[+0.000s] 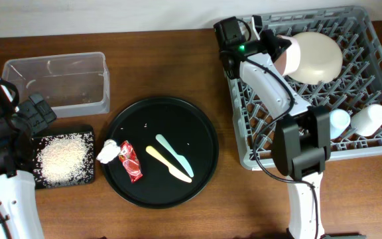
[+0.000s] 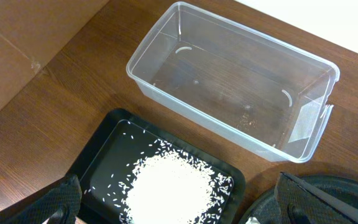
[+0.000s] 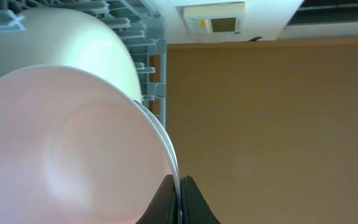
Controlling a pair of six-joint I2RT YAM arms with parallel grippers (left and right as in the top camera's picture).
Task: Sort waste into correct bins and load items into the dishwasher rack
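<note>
The right gripper lowers a little to the left in the overhead view next and releases among the pegs beside the cream plate, since the bowl [image 3: 73, 155] is on edge.
My right gripper [image 3: 179, 190] is shut on the rim of the pinkish-white bowl [image 3: 73, 155] and holds it on edge over the grey dishwasher rack [image 1: 377, 149], next to the cream bowl [image 1: 318, 56] standing in the pegs. A light blue cup [image 1: 339, 122] and a white cup [image 1: 371, 118] lie in the rack. My left gripper [image 2: 185, 208] is open over the shallow black tray [image 2: 101, 155] holding the rice heap [image 2: 166, 186]. The clear tub [image 2: 247, 31] stands empty behind it. The tissue [image 1: 107, 153], red wrapper [image 1: 131, 162], yellow utensil [image 1: 168, 164] and mint utensil [image 1: 175, 155] lie on the round tray.
The large round black tray [image 1: 197, 126] sits mid-table between the bins and the rack. My right arm reaches from the table's front edge up over the rack's left side. The clear tub [image 1: 55, 83] and rice tray [image 1: 45, 143] are at the far left.
</note>
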